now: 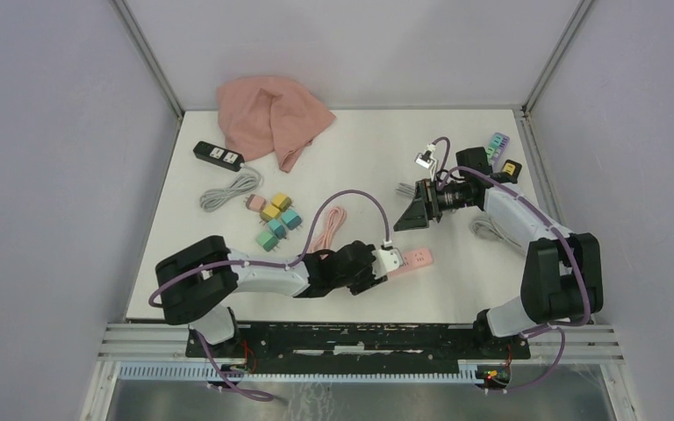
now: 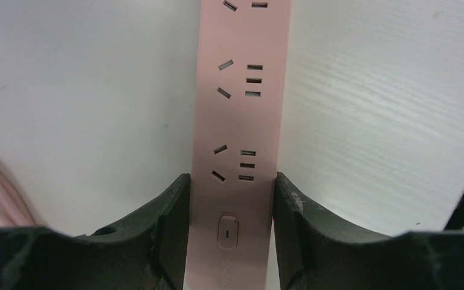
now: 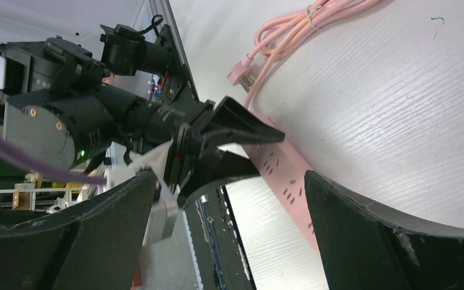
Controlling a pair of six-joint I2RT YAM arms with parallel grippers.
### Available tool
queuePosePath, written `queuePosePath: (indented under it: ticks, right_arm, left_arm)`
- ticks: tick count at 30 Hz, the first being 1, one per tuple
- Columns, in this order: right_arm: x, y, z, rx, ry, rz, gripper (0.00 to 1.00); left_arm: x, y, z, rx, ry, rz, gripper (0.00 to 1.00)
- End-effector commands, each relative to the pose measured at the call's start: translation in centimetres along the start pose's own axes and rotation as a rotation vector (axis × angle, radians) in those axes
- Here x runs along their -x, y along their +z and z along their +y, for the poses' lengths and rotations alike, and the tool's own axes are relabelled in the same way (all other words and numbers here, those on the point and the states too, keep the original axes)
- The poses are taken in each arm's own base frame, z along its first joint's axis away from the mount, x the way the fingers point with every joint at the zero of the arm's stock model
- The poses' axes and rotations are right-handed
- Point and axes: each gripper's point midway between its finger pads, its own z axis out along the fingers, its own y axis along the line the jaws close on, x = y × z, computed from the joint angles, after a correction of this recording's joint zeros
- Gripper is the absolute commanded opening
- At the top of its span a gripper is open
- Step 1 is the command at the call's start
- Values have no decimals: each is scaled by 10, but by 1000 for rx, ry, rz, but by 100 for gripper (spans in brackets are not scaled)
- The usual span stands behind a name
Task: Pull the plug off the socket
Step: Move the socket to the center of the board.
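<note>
The power strip's outlets in view are empty, so the power strip needs to go outward in my left gripper to the bare table beside the pink cloth, with its far end turning outward.
The socket is a pink power strip (image 1: 419, 258) held just above the table's near middle. In the left wrist view the pink strip (image 2: 241, 109) runs away from me, its switch end between my fingers, and every outlet in view is empty. No plug is seated in it. My left gripper (image 1: 388, 262) (image 2: 231, 177) is shut on the strip's switch end, one finger pressed to each long side. My right gripper (image 1: 411, 216) (image 3: 229, 181) hangs open above the table behind the strip (image 3: 284, 175), with nothing between its fingers.
The strip's pink cord (image 1: 326, 230) is coiled to its left. Several coloured plugs (image 1: 277, 219) lie left of centre, behind them a black power strip (image 1: 218, 155) with a grey cord and a pink cloth (image 1: 272, 118). More adapters (image 1: 498, 145) sit at the back right.
</note>
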Motion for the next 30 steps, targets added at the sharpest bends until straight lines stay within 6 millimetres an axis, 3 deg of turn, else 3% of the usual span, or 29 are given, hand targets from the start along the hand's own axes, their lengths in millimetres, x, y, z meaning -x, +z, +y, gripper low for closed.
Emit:
queuePosePath:
  ticks: [1,9,14,21,30]
  right_arm:
    - [22,-9,18,26,-105,-47,100]
    - [22,-10,18,24,-104,-49,100]
    - [22,-10,17,20,-105,-50,100]
    - [22,-11,16,19,-104,-54,100]
    - [23,-12,16,16,-104,-56,100]
  left_arm:
    - [18,-23,54,201,-149,-125,3]
    - [4,-48,131,331,-485,-262,3]
    - [-14,-53,197,583,-698,-240,3]
    - [-27,-33,249,674,-864,-210,3]
    - [-44,-2,295,772,-972,-109,4]
